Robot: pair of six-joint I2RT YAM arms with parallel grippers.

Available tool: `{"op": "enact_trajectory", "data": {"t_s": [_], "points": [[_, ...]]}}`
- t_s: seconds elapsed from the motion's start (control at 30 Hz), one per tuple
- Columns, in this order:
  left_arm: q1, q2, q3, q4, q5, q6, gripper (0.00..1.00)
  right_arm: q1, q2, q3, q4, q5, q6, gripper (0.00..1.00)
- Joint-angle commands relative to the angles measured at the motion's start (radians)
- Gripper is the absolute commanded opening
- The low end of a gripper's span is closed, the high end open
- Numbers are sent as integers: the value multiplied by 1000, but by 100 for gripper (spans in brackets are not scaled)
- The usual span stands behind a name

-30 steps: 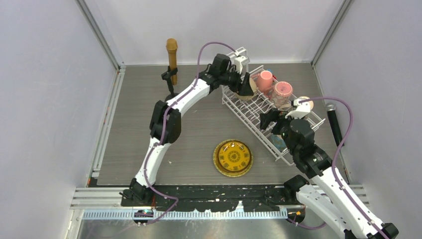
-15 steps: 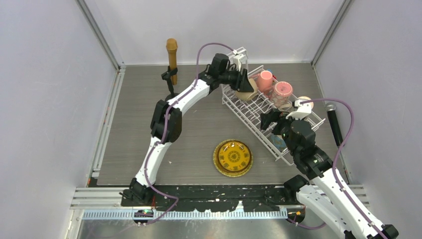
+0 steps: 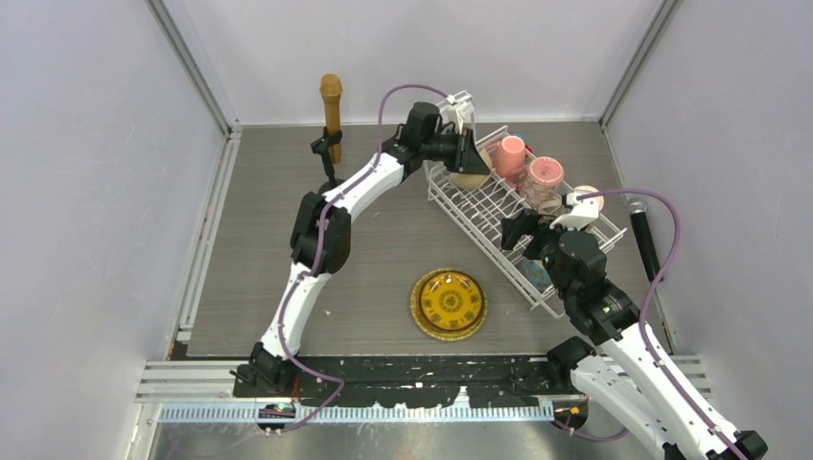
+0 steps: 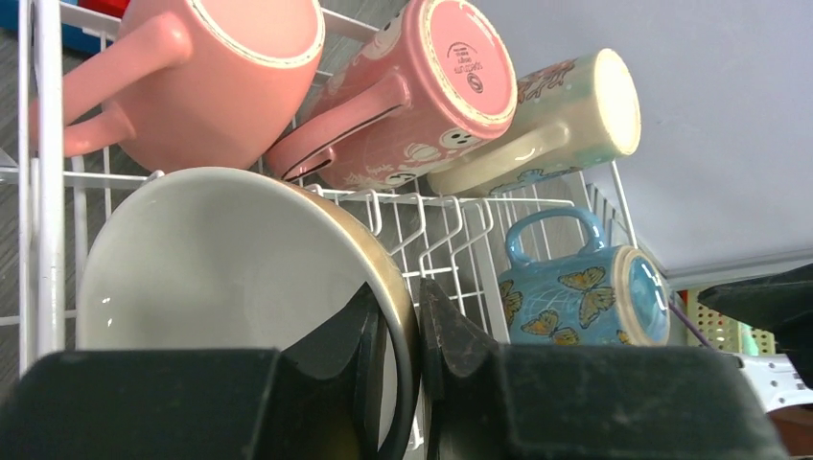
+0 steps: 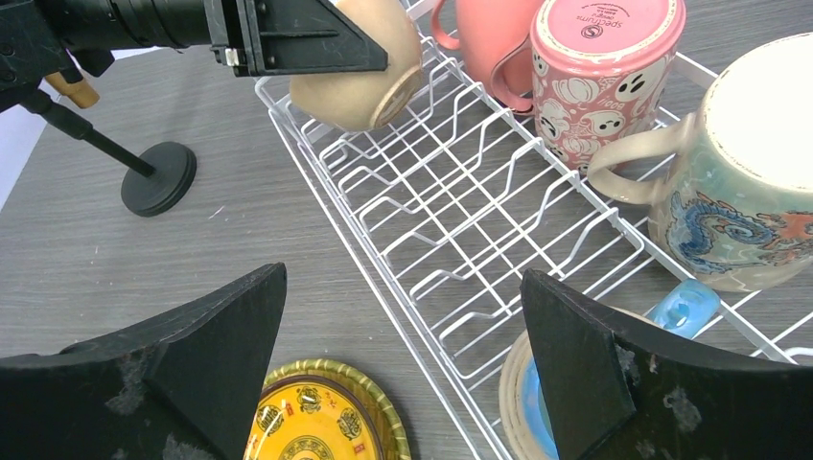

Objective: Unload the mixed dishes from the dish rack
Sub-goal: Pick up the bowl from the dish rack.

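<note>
The left gripper needs to lift the bowl (image 3: 470, 179) next, carry it to the left in the top view to the clear tabletop by the black stand, lower it and let it go.
The white wire dish rack (image 3: 484, 216) runs diagonally at the right. At its far end a beige bowl (image 3: 470, 179) stands on edge. My left gripper (image 3: 467, 158) is shut on its rim: in the left wrist view one finger is inside the bowl (image 4: 220, 259) and one outside. A pink mug (image 4: 220, 77), a pink ghost-print mug (image 4: 422, 105), a cream mug (image 4: 556, 115) and a blue butterfly mug (image 4: 575, 292) lie in the rack. My right gripper (image 3: 530, 227) hangs open over the rack's near edge, holding nothing. A yellow patterned plate (image 3: 449, 304) lies on the table.
A brown microphone (image 3: 331, 101) on a black stand stands at the back left, its base (image 5: 158, 177) close to the rack's far corner. A black microphone (image 3: 644, 240) lies along the rack's right side. Walls enclose the table on three sides.
My left gripper's jaws have closed onto the bowl's rim, and the bowl has tipped slightly in the rack. The right arm has stayed still and open.
</note>
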Motion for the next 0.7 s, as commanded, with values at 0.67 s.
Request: {"op": "enact_trajectory", "data": {"t_s": [0.67], "points": [[9,-83,-8,489,307,-338,0,0,-4,-6,71,9,-8,100]]}}
